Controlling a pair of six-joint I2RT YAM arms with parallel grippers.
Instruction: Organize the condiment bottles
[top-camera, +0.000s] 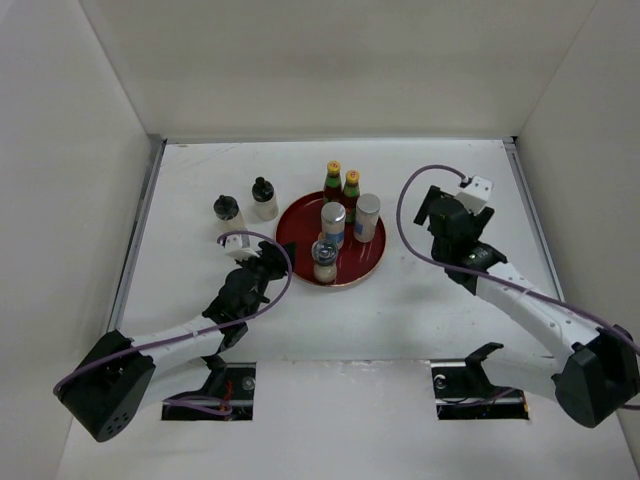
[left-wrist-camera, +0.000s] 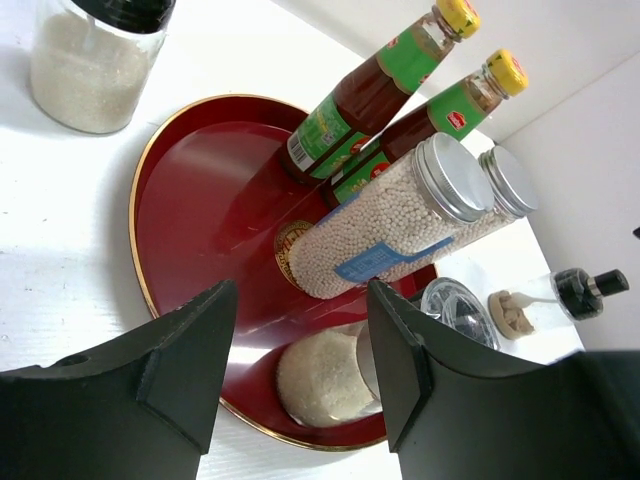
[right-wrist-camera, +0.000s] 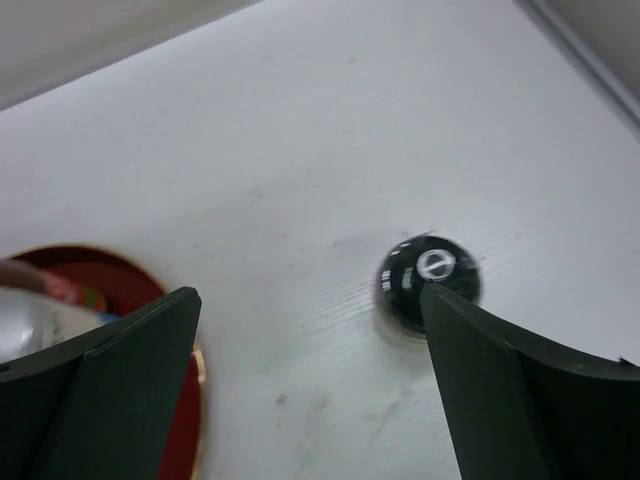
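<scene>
The shaker is off-center between the open fingers, so the robot's right gripper will next move down and toward the right in the right wrist view, around the dark cap (right-wrist-camera: 430, 281).
The round red tray (top-camera: 300, 222) holds two slim red sauce bottles (top-camera: 333, 181) (top-camera: 351, 188), two silver-lidded jars (top-camera: 333, 223) (top-camera: 367, 216) and a pale shaker (top-camera: 325, 261) at its near edge. Two dark-capped shakers (top-camera: 227, 211) (top-camera: 263, 198) stand on the table left of the tray. My left gripper (top-camera: 270, 264) is open and empty at the tray's left rim. In the left wrist view its gripper (left-wrist-camera: 300, 385) frames that shaker (left-wrist-camera: 320, 375) without touching it. My right gripper (top-camera: 435, 212) is open and empty right of the tray. In the right wrist view a dark-capped shaker (right-wrist-camera: 428, 282) stands by the right fingertip (right-wrist-camera: 470, 340).
White walls enclose the table on the left, back and right. The left wrist view shows the sauce bottles (left-wrist-camera: 370, 90), the jars (left-wrist-camera: 400, 225), one left shaker (left-wrist-camera: 95, 60) and a black-capped shaker (left-wrist-camera: 585, 290) beyond the tray. Two cutouts lie at the near edge (top-camera: 225, 385).
</scene>
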